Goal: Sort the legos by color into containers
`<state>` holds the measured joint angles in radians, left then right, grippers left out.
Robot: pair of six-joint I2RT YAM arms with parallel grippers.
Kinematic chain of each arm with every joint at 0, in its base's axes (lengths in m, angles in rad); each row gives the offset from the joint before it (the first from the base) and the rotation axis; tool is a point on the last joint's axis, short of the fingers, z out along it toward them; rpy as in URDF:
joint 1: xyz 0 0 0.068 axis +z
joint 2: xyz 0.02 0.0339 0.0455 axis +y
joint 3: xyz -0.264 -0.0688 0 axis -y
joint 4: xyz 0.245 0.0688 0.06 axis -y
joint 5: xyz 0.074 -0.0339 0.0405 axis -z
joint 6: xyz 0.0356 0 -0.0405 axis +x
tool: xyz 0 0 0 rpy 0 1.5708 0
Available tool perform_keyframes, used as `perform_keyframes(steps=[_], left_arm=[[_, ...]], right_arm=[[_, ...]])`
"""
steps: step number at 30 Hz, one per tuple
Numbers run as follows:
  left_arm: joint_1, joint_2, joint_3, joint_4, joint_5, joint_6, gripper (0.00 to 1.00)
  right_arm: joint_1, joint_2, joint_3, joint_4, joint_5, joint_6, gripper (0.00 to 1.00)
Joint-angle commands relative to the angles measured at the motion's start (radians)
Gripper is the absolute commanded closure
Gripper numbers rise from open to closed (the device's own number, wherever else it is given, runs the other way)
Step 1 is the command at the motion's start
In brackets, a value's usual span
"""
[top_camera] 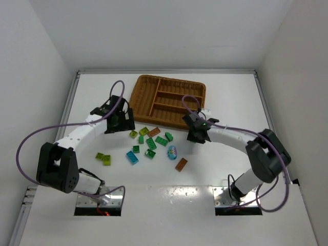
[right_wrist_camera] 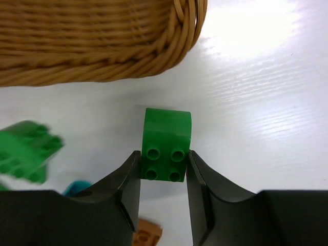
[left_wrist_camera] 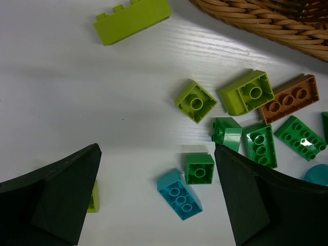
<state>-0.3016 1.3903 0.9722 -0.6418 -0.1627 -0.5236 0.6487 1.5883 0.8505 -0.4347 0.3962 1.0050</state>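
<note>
My right gripper lifts outward past the wicker tray's near rim next and releases the green lego. The tray's empty far section (top_camera: 181, 86) lies outward of the gripper.
My right gripper (right_wrist_camera: 163, 156) is shut on a dark green lego (right_wrist_camera: 166, 143), which hangs a little above the white table just in front of the wicker tray's (right_wrist_camera: 92, 46) near corner. From above, that gripper (top_camera: 196, 134) sits at the tray's (top_camera: 134, 97) near right corner and hides the brick. My left gripper (left_wrist_camera: 158, 154) is open above the table, with a blue-teal lego (left_wrist_camera: 179, 195) and a small green lego (left_wrist_camera: 199, 168) lying between its fingers. It hovers (top_camera: 120, 123) at the left end of the scattered legos (top_camera: 151, 143).
Lime legos (left_wrist_camera: 196, 101) and an orange-brown one (left_wrist_camera: 288, 99) lie near the tray edge (left_wrist_camera: 266, 20). Two lime legos (top_camera: 103, 158) sit together at the left, an orange-brown brick (top_camera: 181, 164) nearer me. A pale blue egg (top_camera: 172, 151) rests among the bricks.
</note>
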Motion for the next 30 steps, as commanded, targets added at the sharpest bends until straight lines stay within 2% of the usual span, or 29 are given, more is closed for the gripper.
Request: perform_keyframes(steps=[1,4,7,10,11,13,14,19,22,23,26,30], left_arm=[[-0.011,-0.010,0.048,0.004,-0.008,0.008,0.00],[-0.011,-0.010,0.048,0.004,-0.017,0.008,0.00],[-0.011,-0.010,0.057,0.004,-0.040,0.008,0.00],[-0.011,-0.010,0.057,0.004,-0.060,-0.001,0.00],[-0.011,-0.020,0.057,0.004,-0.060,-0.012,0.00],[-0.011,-0.020,0.057,0.004,-0.060,-0.021,0.00],[-0.011,-0.020,0.057,0.004,-0.060,-0.021,0.00],[-0.011,-0.020,0.066,-0.016,-0.070,-0.030,0.00],[-0.011,-0.020,0.077,-0.016,-0.070,-0.021,0.00],[-0.011,-0.020,0.089,-0.016,-0.070,-0.021,0.00],[-0.011,-0.002,0.108,-0.016,-0.070,-0.021,0.00],[-0.002,0.007,0.117,-0.016,-0.061,-0.012,0.00]], right_arm=[[0.002,-0.160,0.018,-0.022,0.013,-0.052,0.77],[0.002,-0.235,0.068,-0.078,0.026,-0.095,0.77],[-0.018,-0.235,0.160,-0.114,0.026,-0.129,0.77],[-0.018,-0.151,0.283,-0.114,0.062,-0.175,0.76],[-0.027,-0.118,0.324,-0.114,0.062,-0.198,0.76],[-0.061,0.048,0.497,-0.114,0.027,-0.236,0.75],[-0.061,0.048,0.498,-0.114,0.027,-0.247,0.75],[-0.144,0.367,0.896,-0.156,-0.023,-0.301,0.75],[-0.173,0.496,1.045,-0.191,-0.039,-0.301,0.75],[-0.190,0.578,1.140,-0.203,-0.039,-0.310,0.75],[-0.214,0.685,1.293,-0.248,-0.060,-0.310,0.74],[-0.257,0.786,1.349,-0.231,-0.098,-0.299,0.72]])
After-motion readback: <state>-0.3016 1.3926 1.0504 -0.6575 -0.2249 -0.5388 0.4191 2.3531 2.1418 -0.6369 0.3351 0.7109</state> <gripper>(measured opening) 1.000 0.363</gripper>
